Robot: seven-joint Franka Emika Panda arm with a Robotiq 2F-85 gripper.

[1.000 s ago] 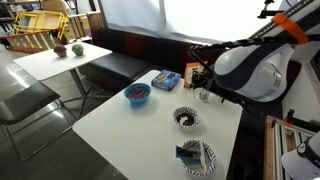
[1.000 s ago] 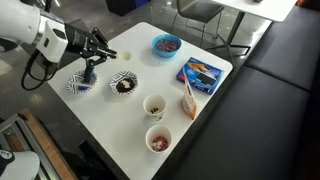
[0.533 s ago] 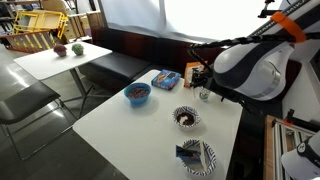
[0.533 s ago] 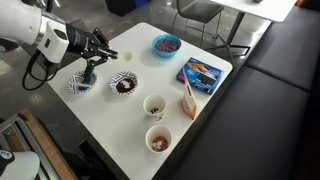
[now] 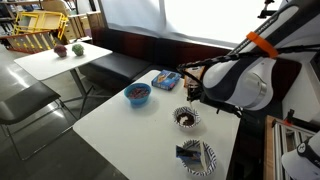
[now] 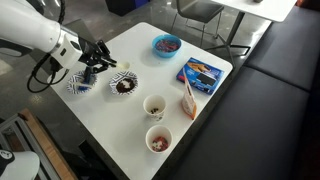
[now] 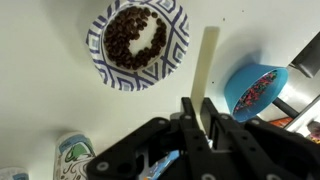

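Note:
Next, my gripper moves down and shifts over the patterned bowl of brown pieces (image 5: 186, 118) (image 7: 137, 40).
In the wrist view my gripper (image 7: 200, 112) is shut on a pale flat stick (image 7: 207, 55) that juts out past the fingertips over the white table (image 7: 40, 110). Beyond the stick's tip stand a patterned bowl of brown pieces (image 7: 137, 42) and a blue bowl of coloured bits (image 7: 255, 90). In both exterior views the gripper (image 6: 103, 64) (image 5: 192, 92) hangs above the table close to the patterned bowl of brown pieces (image 6: 124, 84) (image 5: 186, 118). The stick's far end can be seen there, close to the bowl's rim.
A second patterned bowl (image 6: 78, 82) sits under the arm. Two paper cups (image 6: 155, 106) (image 6: 158, 139), an orange packet (image 6: 188, 98), a blue packet (image 6: 201, 72) and the blue bowl (image 6: 167, 44) are spread over the table. Chairs and another table (image 5: 60, 58) stand nearby.
The arm has swung and turned, carrying the gripper and the stick a short way closer to the patterned bowls. The jaws have stayed shut.

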